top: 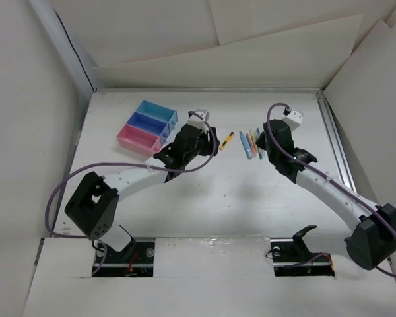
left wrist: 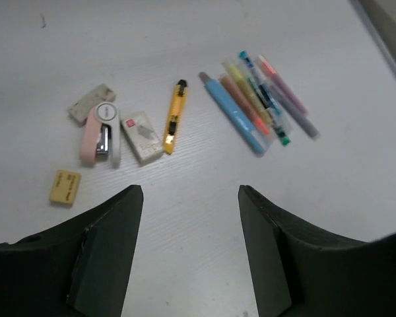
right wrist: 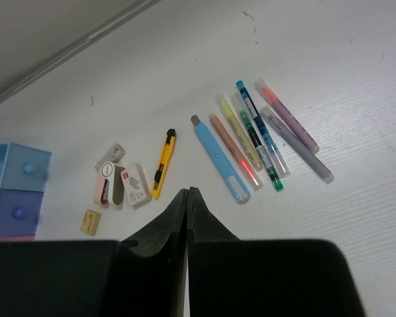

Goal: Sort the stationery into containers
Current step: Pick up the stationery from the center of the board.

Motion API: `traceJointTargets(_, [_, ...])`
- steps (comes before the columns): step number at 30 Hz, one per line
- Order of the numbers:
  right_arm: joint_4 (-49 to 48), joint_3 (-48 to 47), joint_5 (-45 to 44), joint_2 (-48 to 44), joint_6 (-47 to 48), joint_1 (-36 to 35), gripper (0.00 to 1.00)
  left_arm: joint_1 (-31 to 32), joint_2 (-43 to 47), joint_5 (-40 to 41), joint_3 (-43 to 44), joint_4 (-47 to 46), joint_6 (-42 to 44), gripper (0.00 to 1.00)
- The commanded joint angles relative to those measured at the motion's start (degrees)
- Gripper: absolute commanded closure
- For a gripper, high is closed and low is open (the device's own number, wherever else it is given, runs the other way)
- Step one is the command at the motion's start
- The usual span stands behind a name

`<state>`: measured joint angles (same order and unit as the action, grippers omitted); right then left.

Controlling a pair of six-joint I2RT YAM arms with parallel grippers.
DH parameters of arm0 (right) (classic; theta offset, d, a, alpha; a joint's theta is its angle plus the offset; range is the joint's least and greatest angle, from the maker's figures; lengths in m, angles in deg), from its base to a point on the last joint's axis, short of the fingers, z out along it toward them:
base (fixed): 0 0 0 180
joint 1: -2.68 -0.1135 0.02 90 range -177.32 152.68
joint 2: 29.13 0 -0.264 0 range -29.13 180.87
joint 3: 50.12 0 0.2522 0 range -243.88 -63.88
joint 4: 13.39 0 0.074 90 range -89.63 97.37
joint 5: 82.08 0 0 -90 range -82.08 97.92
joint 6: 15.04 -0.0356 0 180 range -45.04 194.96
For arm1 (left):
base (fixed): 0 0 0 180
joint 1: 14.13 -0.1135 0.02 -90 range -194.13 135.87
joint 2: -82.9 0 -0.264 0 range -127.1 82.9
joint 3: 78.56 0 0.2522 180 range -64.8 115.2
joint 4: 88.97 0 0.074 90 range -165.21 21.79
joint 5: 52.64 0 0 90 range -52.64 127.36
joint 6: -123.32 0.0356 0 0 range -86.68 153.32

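The yellow eraser (left wrist: 65,187) is on the bins' side of my open fingers, so my left gripper will next move toward the bins and down over it.
The stationery lies in a loose row on the white table. In the left wrist view, a grey eraser (left wrist: 91,104), a pink-and-white stapler (left wrist: 101,133), a white boxed eraser (left wrist: 142,137), a yellow eraser (left wrist: 65,187) and a yellow cutter (left wrist: 174,117) sit on the left. A light-blue pen (left wrist: 234,114) and several slim pens (left wrist: 277,99) lie on the right. My left gripper (left wrist: 190,198) hangs open and empty above bare table just short of them. My right gripper (right wrist: 188,193) is shut on nothing, above the table near the cutter (right wrist: 162,164). The containers (top: 145,124) stand far left.
The bins are light blue (top: 156,111), darker blue (top: 145,123) and pink (top: 137,139), joined in a diagonal row. From above, my left arm covers the erasers. White walls enclose the table, with a metal rail (top: 336,145) along the right side.
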<state>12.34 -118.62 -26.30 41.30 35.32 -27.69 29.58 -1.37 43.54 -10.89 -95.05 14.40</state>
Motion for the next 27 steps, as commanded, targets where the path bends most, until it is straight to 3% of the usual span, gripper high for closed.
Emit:
traceJointTargets(1, [-3.2, 1.2, 6.2, -2.1, -0.9, 2.1, 0.92, -2.7, -5.1, 4.6, 4.4, 3.9, -0.1, 0.43])
traceJointTargets(3, [-3.2, 1.2, 7.9, -2.1, -0.9, 3.7, 0.77, -3.8, -9.6, 4.5, 6.8, 3.9, -1.5, 0.43])
traceJointTargets(7, [-4.2, 2.3, 10.3, -2.7, -0.9, 5.1, 0.61, -3.8, -14.2, 7.6, 9.9, 3.9, -2.1, 0.43])
traceJointTargets(12, [-4.8, 2.3, 12.2, -2.7, -0.9, 5.6, 0.6, -5.2, -17.6, 10.8, 11.7, 8.0, -1.4, 0.43])
traceJointTargets(18, [-5.3, 2.3, 13.9, -2.7, -0.4, 5.6, 0.61, -9.9, -18.1, 6.6, 7.3, 6.0, -2.0, 0.45])
traceJointTargets(27, [-5.8, 2.3, 15.6, -2.7, 0.7, 5.6, 0.61, -10.0, -21.7, 4.5, 10.6, 8.4, 4.2, 0.44])
